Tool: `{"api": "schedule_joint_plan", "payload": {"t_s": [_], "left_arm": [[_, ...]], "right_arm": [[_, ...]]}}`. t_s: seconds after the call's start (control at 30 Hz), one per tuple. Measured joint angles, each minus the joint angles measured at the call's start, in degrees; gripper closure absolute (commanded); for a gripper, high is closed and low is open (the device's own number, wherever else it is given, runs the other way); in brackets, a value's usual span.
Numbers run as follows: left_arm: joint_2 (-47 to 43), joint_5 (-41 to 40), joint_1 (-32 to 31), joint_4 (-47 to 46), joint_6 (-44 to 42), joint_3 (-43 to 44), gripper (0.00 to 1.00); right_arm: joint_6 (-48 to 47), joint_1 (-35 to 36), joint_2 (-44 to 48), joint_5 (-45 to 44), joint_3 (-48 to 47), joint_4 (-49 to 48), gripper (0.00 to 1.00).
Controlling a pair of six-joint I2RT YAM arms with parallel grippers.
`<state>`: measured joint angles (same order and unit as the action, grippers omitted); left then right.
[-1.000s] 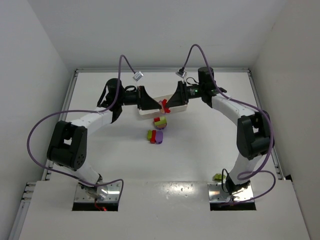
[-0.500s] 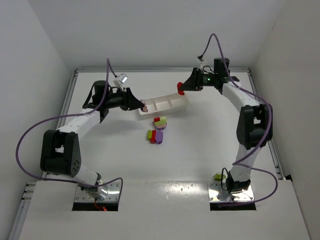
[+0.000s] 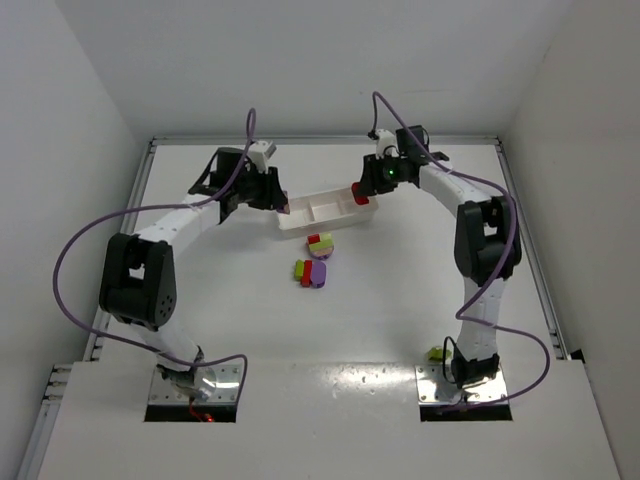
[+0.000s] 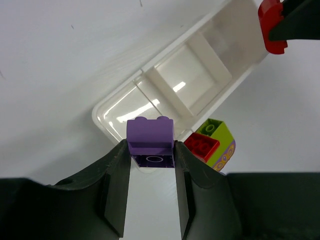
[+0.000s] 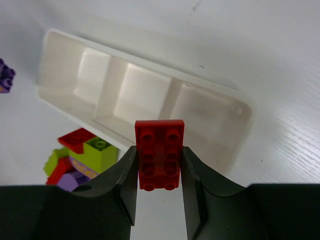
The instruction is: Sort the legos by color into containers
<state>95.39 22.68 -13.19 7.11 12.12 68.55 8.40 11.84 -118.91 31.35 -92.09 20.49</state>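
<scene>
The right gripper lowers the red brick next into the tray's end section beneath it, easing off the tray's divider, because that section is still bare.
The long white tray (image 3: 318, 212) lies across the far middle of the table, and its three compartments look bare. My left gripper (image 3: 281, 203) is at the tray's left end, shut on a purple brick (image 4: 150, 142) held over that end's rim (image 4: 107, 117). My right gripper (image 3: 362, 190) is at the tray's right end, shut on a red brick (image 5: 160, 152) held above the right compartment (image 5: 210, 120). More legos lie loose in front of the tray: a red and yellow-green stack (image 3: 319, 242) and a yellow-green, red and purple cluster (image 3: 311, 272).
A small yellow-green piece (image 3: 436, 353) lies by the right arm's base. The white side walls and a raised rail bound the table. Purple cables loop off both arms.
A second ago both grippers were close together above the middle of the tray. Both have now moved apart to the tray's ends, each still holding its brick.
</scene>
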Motion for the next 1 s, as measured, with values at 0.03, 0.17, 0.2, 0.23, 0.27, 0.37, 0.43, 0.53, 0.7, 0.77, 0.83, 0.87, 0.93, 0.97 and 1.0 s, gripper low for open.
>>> {"api": "schedule_joint_plan", "payload": {"t_s": [0.03,0.17,0.2,0.23,0.27,0.37,0.43,0.53,0.7,0.77,0.83,0.87,0.93,0.97,1.0], "left_arm": [[0.5,-0.7,-0.5,0.5,-0.3,0.0,0.99],[2.3,-2.4,-2.2,1.5,-1.2,0.8,0.99],[3.0,-2.8,-2.5,1.5,-1.2,1.3,0.98],[3.5,-3.1,-2.8,1.5,-1.3,1.9,0.98],[4.1,-3.4,-3.0,1.5,-1.4,2.4,0.98],[5.4,-4.2,-3.4,1.5,-1.7,3.4,0.98],[6.2,-4.7,-3.5,1.5,-1.8,4.2,0.98],[7.6,-5.2,-3.5,1.6,-2.0,5.1,0.89],[10.0,-6.6,-3.7,2.8,-2.1,7.0,0.54],[10.7,-7.3,-3.8,3.3,-2.0,7.5,0.49],[11.0,-7.7,-3.9,3.8,-2.1,7.6,0.37],[11.1,-7.8,-3.9,4.0,-2.0,7.6,0.36],[11.4,-7.8,-4.0,4.2,-1.7,7.6,0.33],[11.5,-7.7,-4.0,4.3,-1.7,7.6,0.33],[11.4,-7.2,-4.0,4.3,-1.6,7.6,0.32]], "right_arm": [[-0.7,0.0,-0.6,-0.5,0.0,0.3,1.00],[-2.5,0.0,-2.2,-2.4,0.0,1.1,1.00],[-2.8,0.0,-2.5,-2.6,0.0,1.1,1.00],[-3.0,0.0,-2.8,-2.7,-0.1,1.1,1.00],[-3.3,0.0,-3.1,-2.8,-0.2,1.1,1.00],[-3.9,0.0,-4.5,-2.9,-1.0,1.2,1.00],[-4.0,0.0,-5.4,-2.9,-1.7,1.3,0.99],[-4.2,0.0,-6.4,-3.3,-3.1,1.5,0.83],[-4.4,0.1,-6.8,-4.4,-3.8,1.4,0.46],[-4.5,0.3,-6.8,-4.8,-3.9,1.4,0.41],[-4.7,0.7,-6.8,-5.2,-3.9,1.4,0.33],[-4.8,0.8,-6.8,-5.4,-3.9,1.4,0.29],[-5.0,1.1,-6.8,-5.7,-3.9,1.3,0.26],[-5.1,1.3,-6.8,-5.8,-3.9,1.3,0.24],[-5.1,1.5,-6.8,-5.9,-3.9,1.4,0.24]]}}
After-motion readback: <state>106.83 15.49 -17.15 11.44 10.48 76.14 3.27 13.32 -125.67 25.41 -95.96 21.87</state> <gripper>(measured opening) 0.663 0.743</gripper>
